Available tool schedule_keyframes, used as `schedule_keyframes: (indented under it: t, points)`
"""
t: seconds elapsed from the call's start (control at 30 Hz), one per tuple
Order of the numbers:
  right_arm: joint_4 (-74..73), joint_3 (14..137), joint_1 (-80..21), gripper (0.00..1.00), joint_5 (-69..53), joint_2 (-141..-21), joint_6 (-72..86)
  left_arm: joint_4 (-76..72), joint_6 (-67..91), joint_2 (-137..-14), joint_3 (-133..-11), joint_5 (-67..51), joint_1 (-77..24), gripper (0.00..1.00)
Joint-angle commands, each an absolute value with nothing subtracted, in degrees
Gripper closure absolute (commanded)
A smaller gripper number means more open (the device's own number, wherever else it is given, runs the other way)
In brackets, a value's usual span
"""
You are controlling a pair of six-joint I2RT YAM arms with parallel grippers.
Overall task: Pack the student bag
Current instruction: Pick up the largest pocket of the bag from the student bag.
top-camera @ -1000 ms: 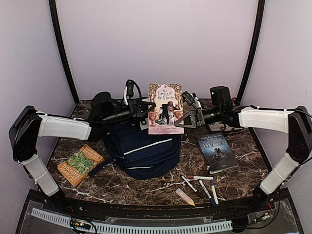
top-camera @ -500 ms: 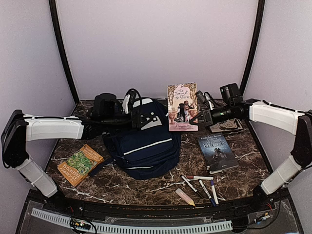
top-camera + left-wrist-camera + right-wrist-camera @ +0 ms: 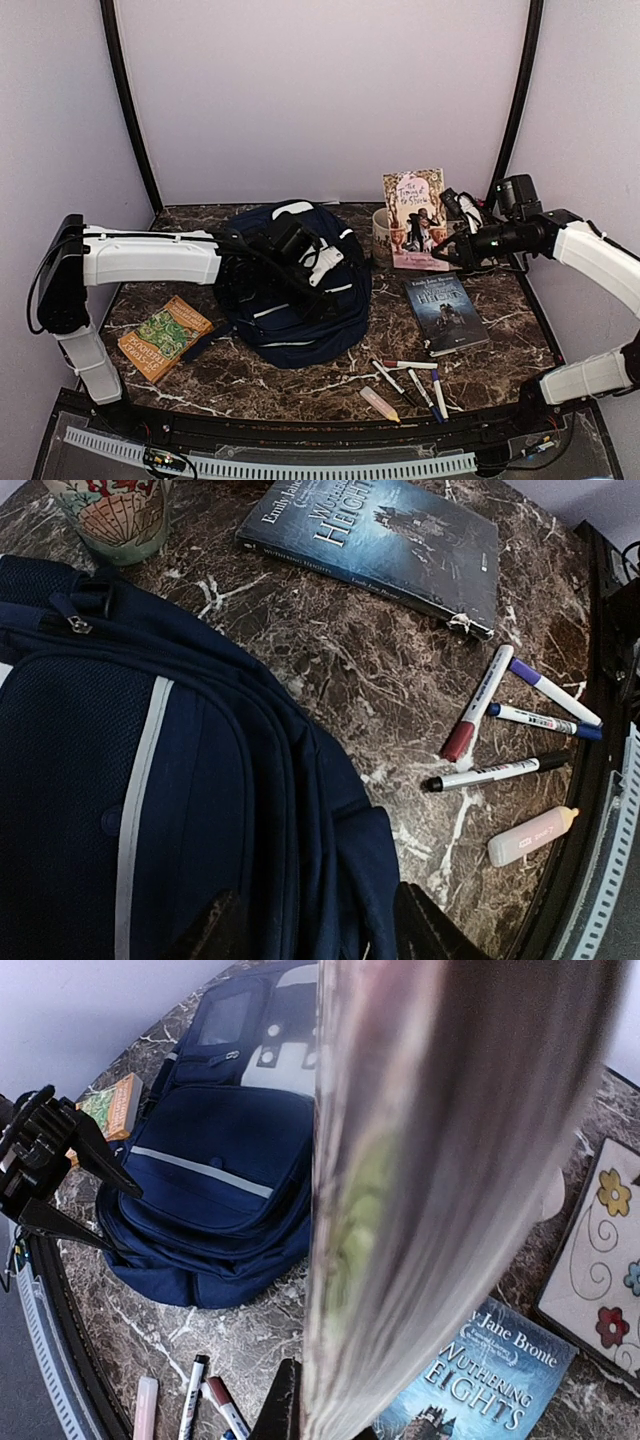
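The robot will bring its left gripper down toward the bag's edge by the blue book, with its open fingers on both sides of the upper fabric's fold (image 3: 350,313) (image 3: 305,880), which lies below the gripper and runs between the fingers.
The student bag (image 3: 290,300), a navy backpack with a grey stripe, lies in the middle of the table. My left gripper (image 3: 322,272) hovers over its right side. In the left wrist view it (image 3: 320,940) stands open above the bag's (image 3: 150,780) front edge, with only blue fabric showing between its dark fingertips (image 3: 430,930). My right gripper (image 3: 452,250) is shut on a pink paperback (image 3: 415,218), held upright at the back right, away from the bag. In the right wrist view the paperback (image 3: 440,1160) is a blurred edge-on mass above one dark finger (image 3: 285,1400).
A blue Wuthering Heights book (image 3: 447,312) lies right of the bag, with several markers (image 3: 410,378) and a pale pink tube (image 3: 379,403) near the front. An orange and green book (image 3: 163,337) lies at the left. A patterned mug (image 3: 381,232) and a flowered tile (image 3: 600,1240) sit at the back right.
My left gripper has opened and let go of the pink paperback, then swung right over the bag, which lies flat. My right arm carried the pink paperback right, off the bag.
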State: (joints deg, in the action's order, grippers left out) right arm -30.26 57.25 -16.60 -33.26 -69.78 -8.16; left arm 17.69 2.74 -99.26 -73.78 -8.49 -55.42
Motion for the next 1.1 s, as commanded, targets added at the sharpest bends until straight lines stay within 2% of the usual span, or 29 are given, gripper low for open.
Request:
schedule_keyframes:
  t: [0.0,0.13,0.37,0.63,0.87,0.97,1.07]
  points:
    - [-30.6,55.7,-14.5,1.0,-32.5,-67.5,-9.8,23.4,-2.1,-104.7,-80.9,-9.3,-56.2,0.46]
    - [-30.6,55.6,-13.4,1.0,-32.9,-67.1,-9.6,28.2,-3.5,-111.8,-88.5,-10.5,-57.4,0.46]
    - [-29.7,54.7,-13.0,1.0,-33.3,-66.9,-9.0,32.0,-4.8,-119.3,-98.0,-3.8,-59.2,0.5]
    - [-28.7,53.6,-12.5,1.0,-33.7,-66.6,-8.4,36.3,-4.1,-125.3,-103.7,2.3,-59.8,0.47]
    - [-28.1,53.4,-12.3,1.0,-34.3,-66.8,-7.9,36.3,-3.1,-126.5,-104.5,12.2,-60.1,0.57]
    - [-28.0,53.5,-12.3,1.0,-34.4,-67.2,-7.8,35.8,-2.8,-126.7,-104.4,13.6,-60.1,0.66]
    - [-28.2,53.9,-12.2,1.0,-34.5,-67.3,-7.6,35.8,-2.3,-126.7,-104.6,16.6,-60.1,0.81]
